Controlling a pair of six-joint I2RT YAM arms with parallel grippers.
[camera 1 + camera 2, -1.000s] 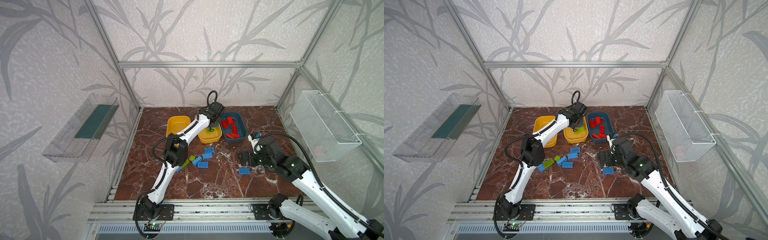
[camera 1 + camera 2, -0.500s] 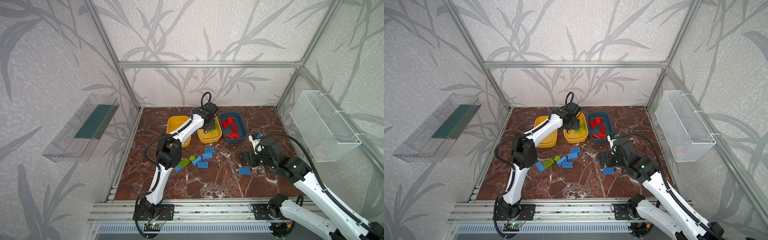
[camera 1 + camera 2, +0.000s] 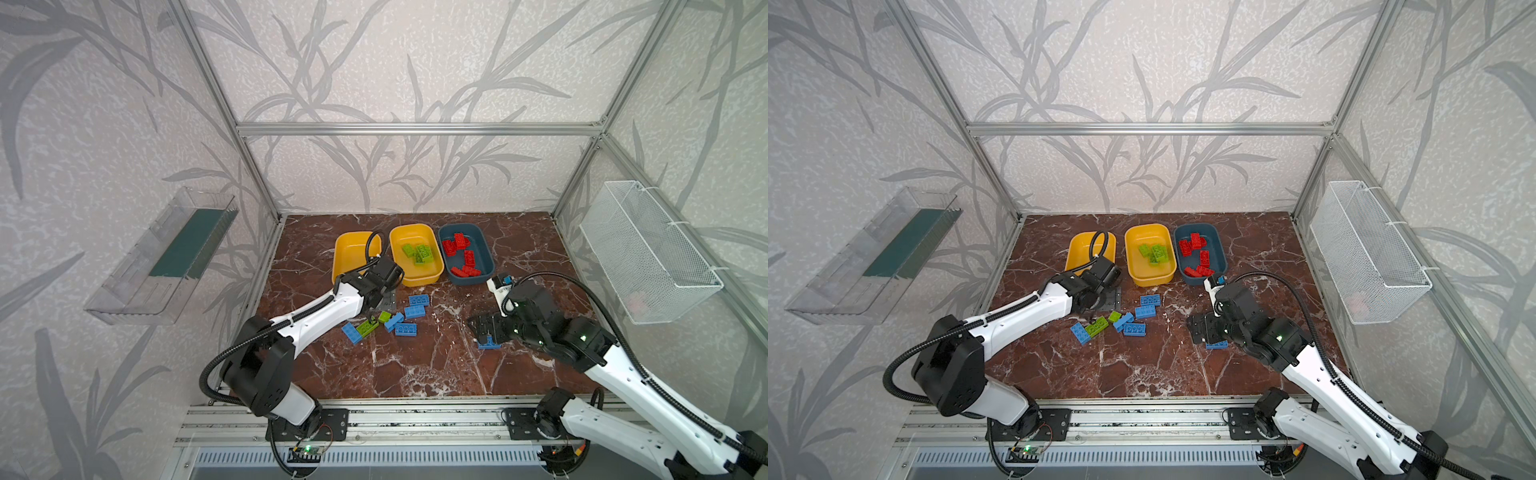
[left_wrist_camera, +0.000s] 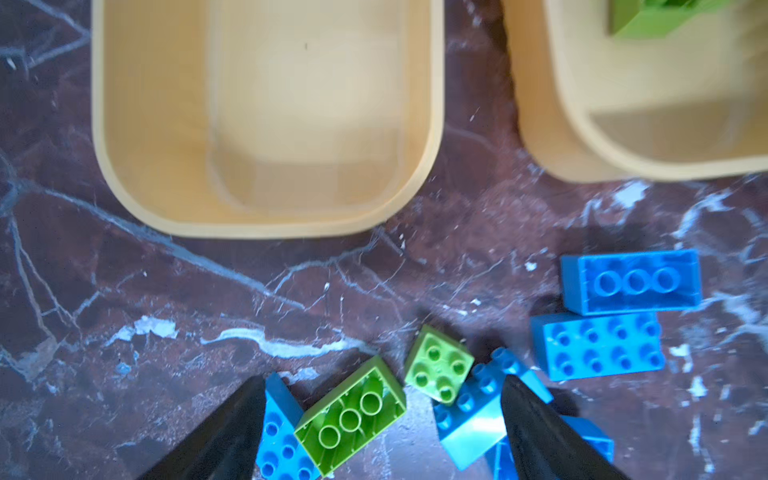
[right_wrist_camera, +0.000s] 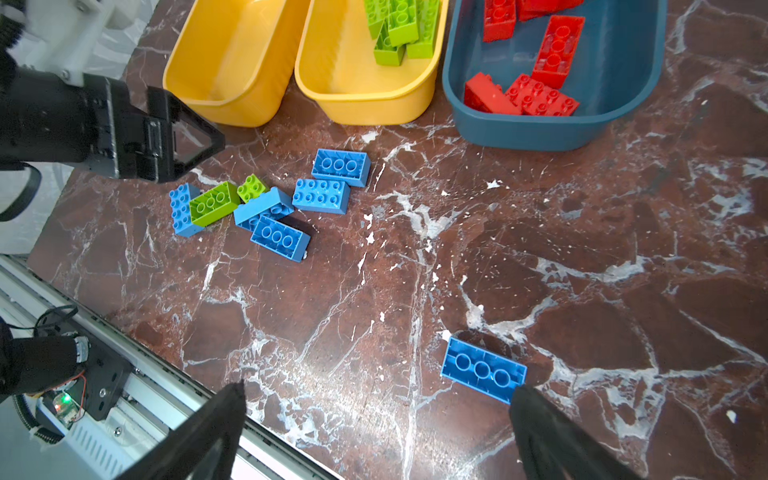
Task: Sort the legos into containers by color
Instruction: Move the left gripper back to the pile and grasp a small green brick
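The middle yellow tub already has green legos in it, so my left gripper needs to go down open onto the small green lego (image 3: 385, 316) (image 4: 439, 365) next and close around its sides.
Three containers stand in a row at the back. The left yellow tub (image 3: 337, 266) is empty, the middle yellow tub (image 3: 419, 279) holds green legos (image 3: 419, 252), and the teal tub (image 3: 473, 280) holds red legos (image 3: 457, 245). A loose cluster of blue legos (image 3: 417, 311) lies in front of them with a long green lego (image 4: 351, 415) lying studs down and a small green one (image 4: 439, 365). My left gripper (image 4: 382, 386) hangs open over this cluster, holding nothing. My right gripper (image 5: 379, 388) is open and empty high above a lone blue lego (image 5: 483, 369).
A white wire mesh basket (image 3: 648, 257) hangs on the right wall and a clear plastic tray (image 3: 162, 257) on the left wall. An aluminium rail (image 3: 395, 419) carrying both arm bases runs along the front edge of the marble floor (image 3: 415, 374).
My left gripper has drawn back from over the middle yellow tub to above the loose cluster, and its jaws have opened. The right arm has hardly moved.
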